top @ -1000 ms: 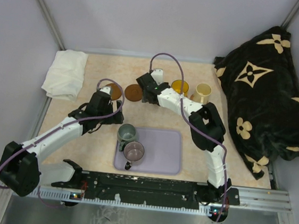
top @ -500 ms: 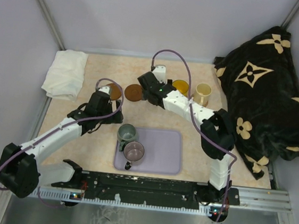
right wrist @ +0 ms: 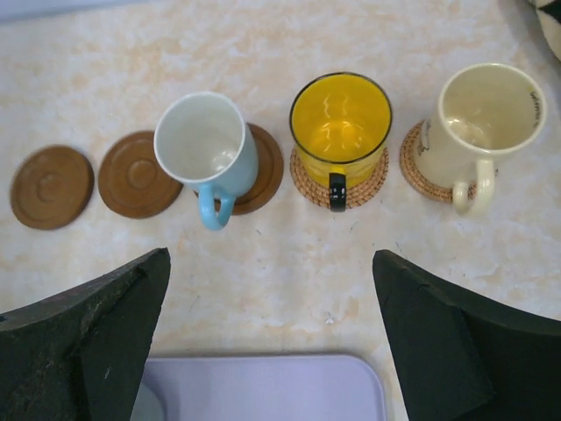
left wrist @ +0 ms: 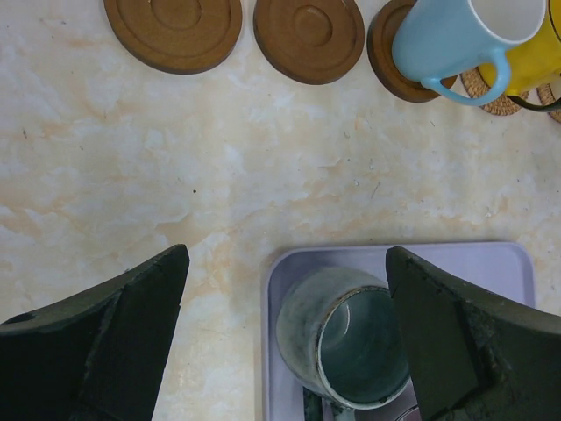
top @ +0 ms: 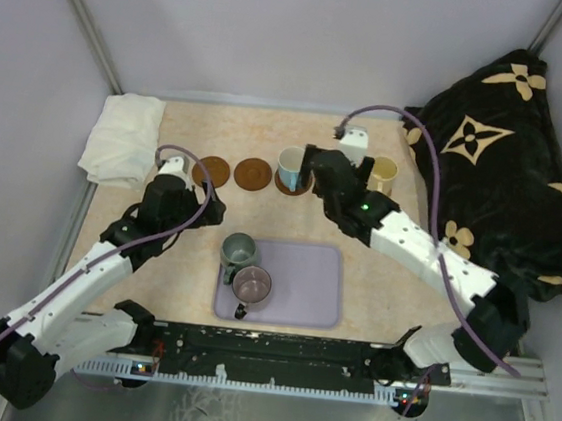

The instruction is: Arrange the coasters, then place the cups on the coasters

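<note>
My left gripper isn't at the grey-green cup's handle (top: 230, 276) (left wrist: 328, 409) yet, which sticks out from the cup's near side. Next it needs to move back and down, to the right in the top view, onto the handle.
Two bare brown coasters (top: 211, 171) (top: 253, 174) lie in a row at the back. To their right, the white cup with the blue handle (top: 291, 166) stands on a third brown coaster (right wrist: 266, 171). The yellow cup (right wrist: 340, 118) and cream cup (right wrist: 489, 107) each stand on a woven coaster. The grey-green cup (top: 238, 250) and mauve cup (top: 251, 285) stand on the lavender tray (top: 302, 298). My right gripper (right wrist: 270, 263) is open and empty, just right of the white cup. My left gripper (left wrist: 287, 263) is open and hovers over the tray's left edge beside the grey-green cup (left wrist: 351, 338).
A folded white cloth (top: 123, 139) lies at the back left. A black flowered blanket (top: 505, 184) is piled along the right side. Pale grey walls close in the back and both sides.
The right gripper has opened, left the white cup on the third coaster and drawn back to the right. The left arm has pulled slightly left and nearer.
</note>
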### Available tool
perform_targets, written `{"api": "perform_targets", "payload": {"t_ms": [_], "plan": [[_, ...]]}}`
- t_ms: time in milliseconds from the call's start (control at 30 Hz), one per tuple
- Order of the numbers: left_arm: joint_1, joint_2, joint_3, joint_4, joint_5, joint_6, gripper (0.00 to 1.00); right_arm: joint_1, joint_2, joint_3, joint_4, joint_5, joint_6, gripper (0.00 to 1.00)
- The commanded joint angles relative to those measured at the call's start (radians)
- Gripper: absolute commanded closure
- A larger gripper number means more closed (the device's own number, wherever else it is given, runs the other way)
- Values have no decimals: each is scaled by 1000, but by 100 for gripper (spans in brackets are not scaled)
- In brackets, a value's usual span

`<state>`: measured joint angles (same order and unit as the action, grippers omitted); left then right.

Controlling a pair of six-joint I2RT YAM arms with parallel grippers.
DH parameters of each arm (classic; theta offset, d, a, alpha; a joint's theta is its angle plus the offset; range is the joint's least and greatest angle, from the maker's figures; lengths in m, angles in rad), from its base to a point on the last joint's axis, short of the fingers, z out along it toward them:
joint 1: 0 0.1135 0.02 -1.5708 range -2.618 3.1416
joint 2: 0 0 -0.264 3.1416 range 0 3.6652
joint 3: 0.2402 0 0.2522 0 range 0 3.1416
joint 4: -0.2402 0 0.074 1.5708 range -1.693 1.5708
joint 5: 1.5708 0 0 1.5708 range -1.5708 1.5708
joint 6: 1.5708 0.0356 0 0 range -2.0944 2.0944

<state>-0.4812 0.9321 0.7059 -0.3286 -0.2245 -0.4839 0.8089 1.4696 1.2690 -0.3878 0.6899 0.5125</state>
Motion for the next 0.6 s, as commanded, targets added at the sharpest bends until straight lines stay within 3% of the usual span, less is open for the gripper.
{"api": "perform_targets", "payload": {"t_ms": [0,133,333,567], "plan": [[-4,-26,-18,-22,-12,-29,0,-80,-209,-165,228,-70,94,1],[-7,-45,-34,-55,14,-51,0,-93,-346,-317,371,-75,15,1],[-73,-79,-48,-156,-40,-115,0,-92,-311,-269,230,-74,-30,1],[-194,-145,-38,-320,-88,-245,5,-94,-295,-304,216,-69,-13,1]]}}
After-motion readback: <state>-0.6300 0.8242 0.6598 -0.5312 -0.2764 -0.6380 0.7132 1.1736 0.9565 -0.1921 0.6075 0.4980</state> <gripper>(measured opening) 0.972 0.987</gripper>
